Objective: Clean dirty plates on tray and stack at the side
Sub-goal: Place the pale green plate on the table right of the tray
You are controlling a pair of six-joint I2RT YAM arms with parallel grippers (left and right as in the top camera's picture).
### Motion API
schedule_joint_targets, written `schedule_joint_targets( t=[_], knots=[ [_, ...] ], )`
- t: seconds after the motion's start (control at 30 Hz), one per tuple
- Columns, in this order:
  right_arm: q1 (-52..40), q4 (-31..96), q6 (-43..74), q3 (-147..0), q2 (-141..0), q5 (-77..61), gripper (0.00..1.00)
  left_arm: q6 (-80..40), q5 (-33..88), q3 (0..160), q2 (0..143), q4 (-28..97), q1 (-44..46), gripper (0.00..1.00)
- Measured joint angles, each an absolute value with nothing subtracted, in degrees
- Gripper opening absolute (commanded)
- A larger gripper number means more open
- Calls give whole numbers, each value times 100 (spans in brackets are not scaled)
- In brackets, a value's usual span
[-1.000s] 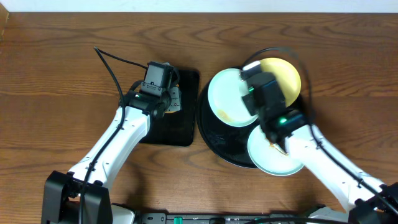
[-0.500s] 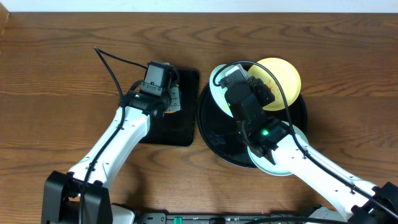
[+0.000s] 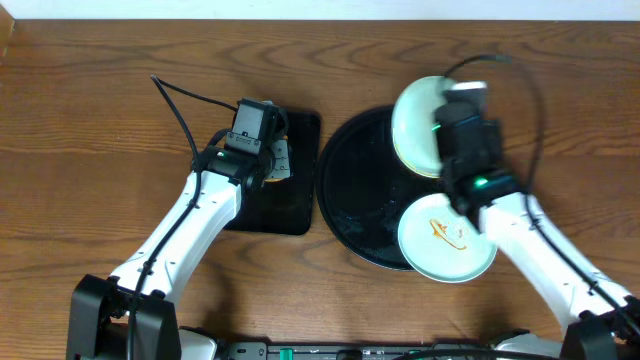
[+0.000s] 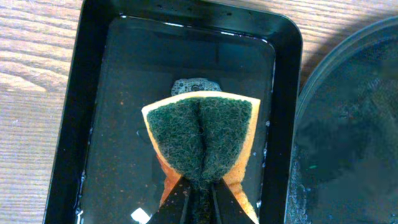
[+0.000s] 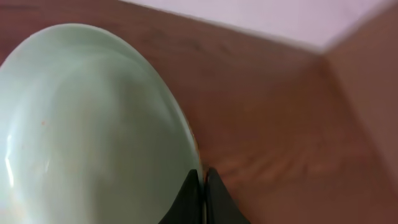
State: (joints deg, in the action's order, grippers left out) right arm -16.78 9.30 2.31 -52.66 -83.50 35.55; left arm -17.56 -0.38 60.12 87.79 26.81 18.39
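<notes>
My right gripper carries the mint plate to the right in the overhead view and down next, since the wooden table beside the round tray (image 3: pixel 360 190) is bare.
My right gripper (image 3: pixel 452 115) is shut on the rim of a pale mint plate (image 3: pixel 418 125). It holds the plate tilted over the back right of the round black tray (image 3: pixel 360 190). In the right wrist view the fingertips (image 5: pixel 202 178) pinch the edge of that plate (image 5: pixel 93 124). A second mint plate (image 3: pixel 447 240) with an orange-brown smear lies at the tray's front right rim. My left gripper (image 3: pixel 272 160) is shut on a green-and-orange sponge (image 4: pixel 202 137), which it holds over the water.
A small rectangular black tray (image 4: pixel 124 93) holding shallow water sits left of the round tray (image 4: pixel 348 124), almost touching it. Bare wooden table (image 3: pixel 90 120) lies to the left and behind. A black cable (image 3: pixel 175 100) trails from the left arm.
The right arm has lifted the mint plate off the left part of the round tray and swung it to the back right. The left arm and sponge have not moved.
</notes>
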Motion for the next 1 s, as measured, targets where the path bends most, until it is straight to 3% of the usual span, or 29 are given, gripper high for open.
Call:
schedule_joint_targets(
  t=[0.37, 0.67, 1.0],
  knots=[
    [1258, 1288, 1474, -5284, -8350, 1791, 1, -1756, -38, 6012, 8779, 2683, 1839, 10],
    [2506, 1520, 1636, -5284, -8530, 1459, 2, -1756, -38, 6012, 8779, 2683, 1839, 10],
    [2582, 1594, 1192, -5308, -8844, 40, 33, -1756, -38, 6012, 8779, 2683, 1839, 10]
  ],
)
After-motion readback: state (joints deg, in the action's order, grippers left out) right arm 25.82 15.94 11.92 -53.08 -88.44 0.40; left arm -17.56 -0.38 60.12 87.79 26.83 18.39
